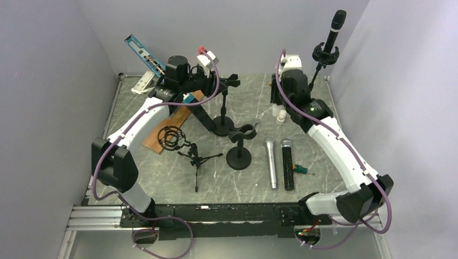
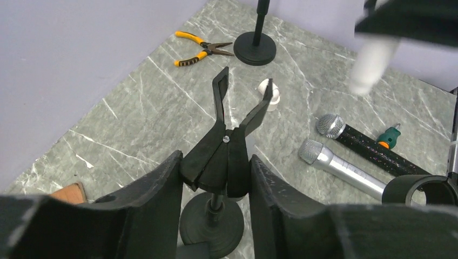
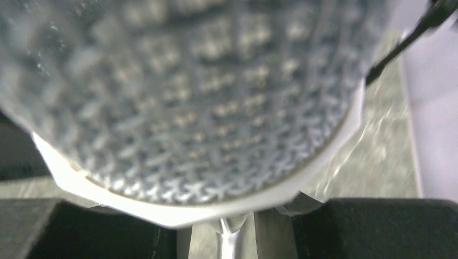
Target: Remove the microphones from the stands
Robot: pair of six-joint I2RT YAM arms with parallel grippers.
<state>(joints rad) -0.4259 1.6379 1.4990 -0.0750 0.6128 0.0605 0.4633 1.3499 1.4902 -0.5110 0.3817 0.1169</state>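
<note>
My right gripper brings the white microphone back and down to the empty table [image 1: 259,165] beside the silver microphone next.
My right gripper [image 1: 280,100] is shut on a white microphone [image 3: 189,81]. Its grey mesh head fills the right wrist view, and its white handle [image 2: 371,59] hangs below the gripper [image 2: 410,21], above the table. My left gripper [image 2: 216,178] is shut on the lower part of the black spring clip [image 2: 229,129] of a short round-based stand [image 1: 223,127]. The clip's jaws stand open and empty. The white microphone [image 1: 280,110] is clear of this clip, to its right. A black microphone [image 1: 334,29] sits in a tall stand [image 1: 324,54] at the back right.
A silver microphone [image 1: 271,164], a black microphone [image 1: 288,164] and a green screwdriver [image 1: 302,169] lie at the front centre. Another stand with a ring holder [image 1: 240,145], a shock-mount tripod [image 1: 175,137] and a wooden board [image 1: 173,121] stand to the left. Pliers [image 2: 202,54] lie near the back wall.
</note>
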